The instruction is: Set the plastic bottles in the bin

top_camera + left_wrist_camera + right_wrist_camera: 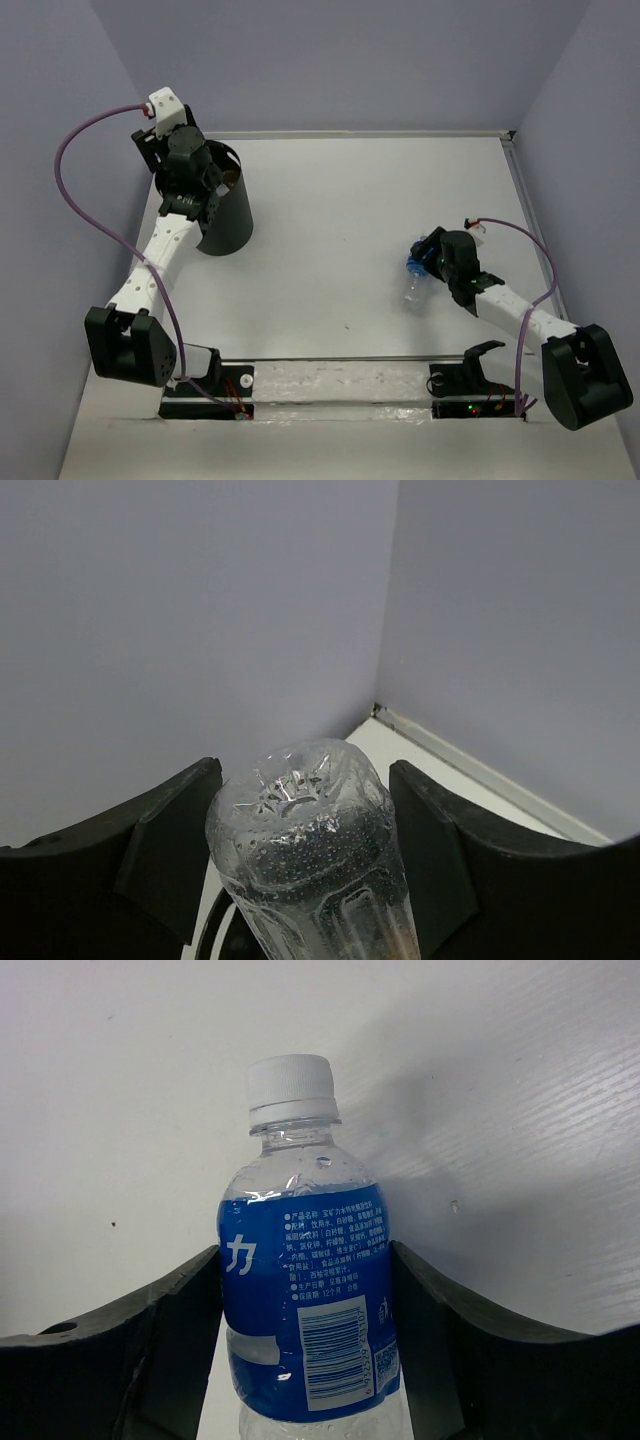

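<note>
My right gripper rises next and carries the blue bottle over the bin's opening (223, 160), then releases it, since that lies outward, to the gripper's left in the top view.
The black bin (228, 215) stands at the far left of the table. My left gripper (197, 180) hangs over the bin's left rim. In the left wrist view it (305, 785) is shut on a clear crinkly bottle (310, 850), base end towards the camera, with the bin's rim (213, 932) below. My right gripper (432, 262) is at the right of the table, shut on a clear bottle with a blue label (414, 283). In the right wrist view this gripper (305, 1260) presses the label of the blue bottle (300, 1300) from both sides, with the white cap pointing away.
Grey-lilac walls close the table at the back and sides, with a raised white edge strip (525, 200) on the right. A brownish shape (230, 178) shows inside the bin. The arm bases and a mounting rail (340, 385) sit at the near edge.
</note>
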Robot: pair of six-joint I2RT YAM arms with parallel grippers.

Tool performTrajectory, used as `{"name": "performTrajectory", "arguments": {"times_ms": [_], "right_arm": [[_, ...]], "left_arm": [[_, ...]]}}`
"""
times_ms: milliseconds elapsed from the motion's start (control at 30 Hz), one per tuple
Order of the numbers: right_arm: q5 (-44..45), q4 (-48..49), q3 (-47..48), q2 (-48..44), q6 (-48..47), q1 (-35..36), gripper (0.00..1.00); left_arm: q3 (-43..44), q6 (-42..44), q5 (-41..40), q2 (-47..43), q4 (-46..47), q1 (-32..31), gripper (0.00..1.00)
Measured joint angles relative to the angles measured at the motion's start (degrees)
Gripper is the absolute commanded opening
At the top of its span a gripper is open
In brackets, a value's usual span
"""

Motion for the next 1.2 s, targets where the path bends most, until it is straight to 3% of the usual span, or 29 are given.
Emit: {"name": "performTrajectory", "arguments": {"times_ms": [33,167,500,667,800,933,1200], "right_arm": [[-0.1,0.2,0.0,0.0,0.0,0.0,0.56],[-1.0,0.6,-0.7,-1.6,-0.6,0.0,0.54],[-3.7,0.4,0.0,-9.6,-2.8,0.5,0.52],[-3.2,-0.4,5.3,-9.3,-4.3,7.1,0.52],[-0.3,0.9,15.0,-5.2,-7.8,17.7,0.52],[2.6,5.1,31.2,7.1,-16.3,28.1,0.52],[0.8,14.0,61.4,31.5,-32.6,34.9,0.52]], "left_arm": [[-2.2,-0.5,0.3,-0.5,0.7,0.0,0.87],[-8.8,-2.6,1.2,-2.1,0.9,-0.5,0.98],[-10.3,-12.4,9.5,-12.4,-2.1,-1.3,0.99],[-8.3,-18.1,17.0,-20.6,-6.0,-1.3,0.99],[-10.8,-21.9,23.2,-29.0,-8.4,-1.3,0.99],[-16.4,-24.7,27.6,-37.7,-12.1,-1.3,0.99],[-20.2,-25.9,31.1,-47.6,-16.5,-1.3,0.99]]}}
